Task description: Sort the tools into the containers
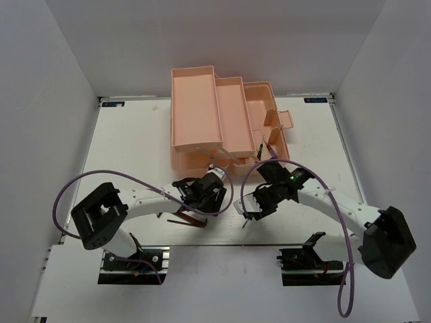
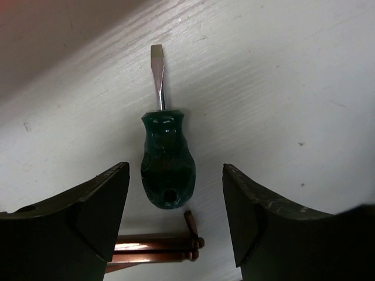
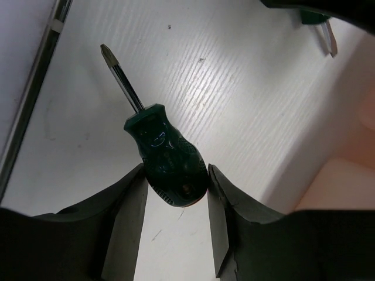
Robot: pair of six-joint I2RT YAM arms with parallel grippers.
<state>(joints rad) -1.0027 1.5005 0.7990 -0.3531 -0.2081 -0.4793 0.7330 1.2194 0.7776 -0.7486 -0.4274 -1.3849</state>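
Note:
The green handle already lies between the open fingers, so my left gripper will move slightly toward the flat screwdriver's tip and close on the green handle's middle (image 2: 167, 157).
In the left wrist view a green-handled flat screwdriver (image 2: 167, 161) lies on the white table between the fingers of my open left gripper (image 2: 176, 171), which do not touch it. Three brown hex keys (image 2: 155, 247) lie just by the end of its handle; they also show in the top view (image 1: 185, 221). My right gripper (image 3: 176, 178) is shut on the handle of a green-handled cross-tip screwdriver (image 3: 164, 155), its shaft pointing away. The salmon-pink toolbox (image 1: 202, 114) stands open at the back. Two thin screwdrivers (image 1: 264, 149) lean at its right front compartment.
Both grippers, left (image 1: 202, 192) and right (image 1: 259, 202), sit close together just in front of the toolbox. Purple cables loop over both arms. The toolbox wall (image 3: 345, 175) is close to the right gripper. The table's front edge lies near the hex keys.

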